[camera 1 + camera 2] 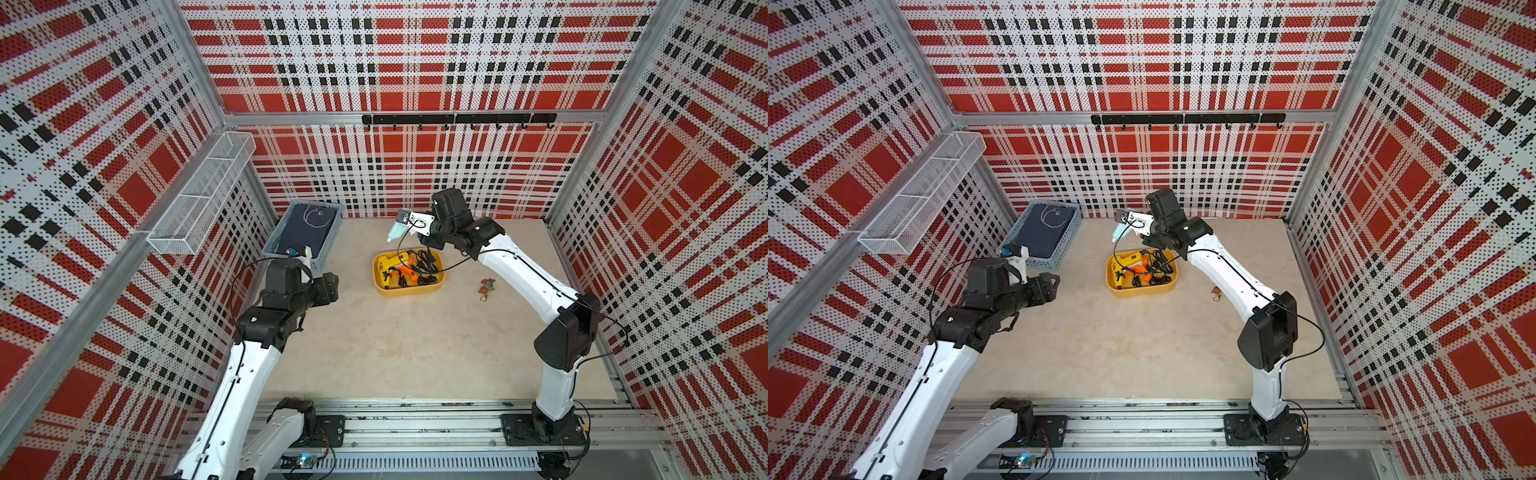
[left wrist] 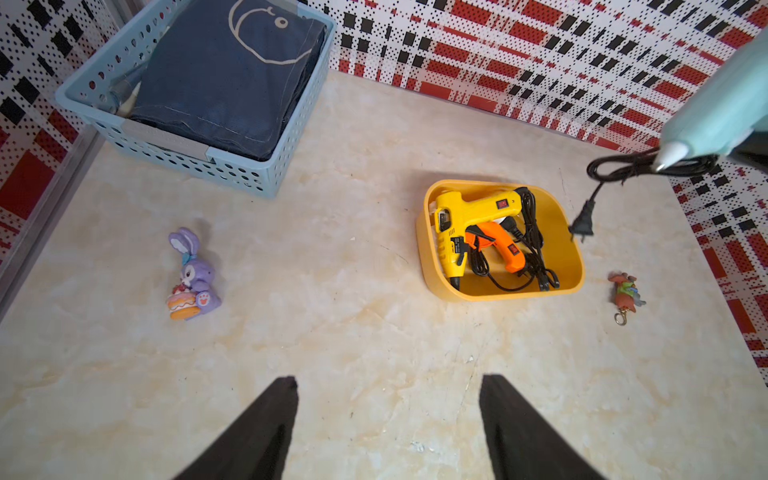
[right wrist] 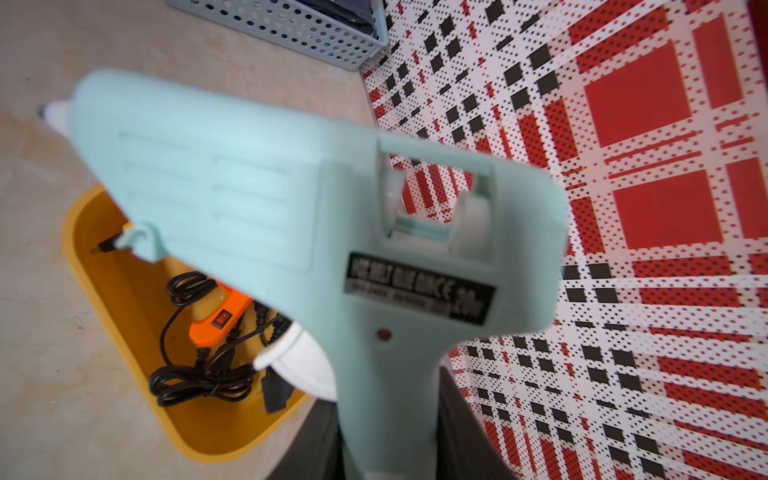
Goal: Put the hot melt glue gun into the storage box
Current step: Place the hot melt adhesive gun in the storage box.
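Note:
My right gripper moves down over the orange glue gun (image 1: 409, 272) (image 3: 220, 316) inside the yellow storage box next and releases the mint gun, since the open box lies below it.
A pale mint hot melt glue gun (image 3: 270, 199) is in the air, and my right gripper (image 3: 388, 415) is shut on its handle. In both top views the gun (image 1: 397, 230) (image 1: 1119, 230) hangs above the far rim of the yellow storage box (image 1: 409, 293) (image 1: 1142, 291). Its black cord and plug (image 2: 582, 222) dangle over the box. A yellow glue gun (image 2: 461, 208) and an orange one (image 2: 498, 245) lie inside the box with coiled black cords. My left gripper (image 2: 386, 380) is open and empty, well to the left of the box (image 2: 498, 297).
A blue-grey perforated basket (image 2: 187, 162) holding dark folded cloth stands at the back left. A purple rabbit figure (image 2: 193, 276) sits left of the box and a small keychain (image 2: 625, 291) lies to its right. A white wire rack (image 1: 199, 199) hangs on the left wall.

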